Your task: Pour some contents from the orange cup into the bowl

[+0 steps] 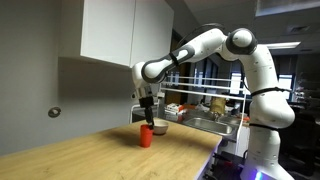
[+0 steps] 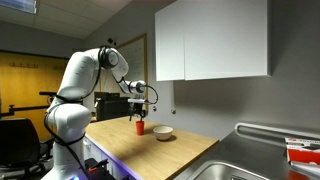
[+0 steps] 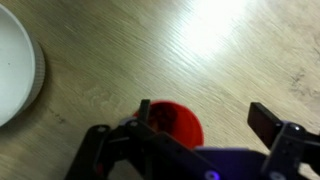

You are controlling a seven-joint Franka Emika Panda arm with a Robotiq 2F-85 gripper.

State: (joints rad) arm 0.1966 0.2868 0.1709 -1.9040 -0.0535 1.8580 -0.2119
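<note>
My open fingers are just above the standing orange cup. My gripper needs to go down over the orange cup's rim (image 3: 199, 125) next, with one finger inside the cup's opening and the other outside.
The orange cup (image 1: 146, 137) stands upright on the wooden counter, and it shows in both exterior views (image 2: 140, 127). The bowl (image 1: 158, 127) sits close beside it (image 2: 163, 133). My gripper (image 1: 147, 119) hangs just above the cup (image 2: 140, 113). In the wrist view the gripper (image 3: 205, 118) is open. The cup (image 3: 178, 125) lies by one finger, with a wide gap to the other finger. The bowl's white rim (image 3: 20, 70) shows at the left edge of that view. The cup's contents cannot be made out.
A white wall cabinet (image 2: 215, 40) hangs above the counter. A steel sink (image 2: 255, 160) lies at the counter's end, with a rack of items (image 1: 205, 108) beyond it. A round wall fitting (image 1: 54, 112) sits above the counter (image 1: 80, 155).
</note>
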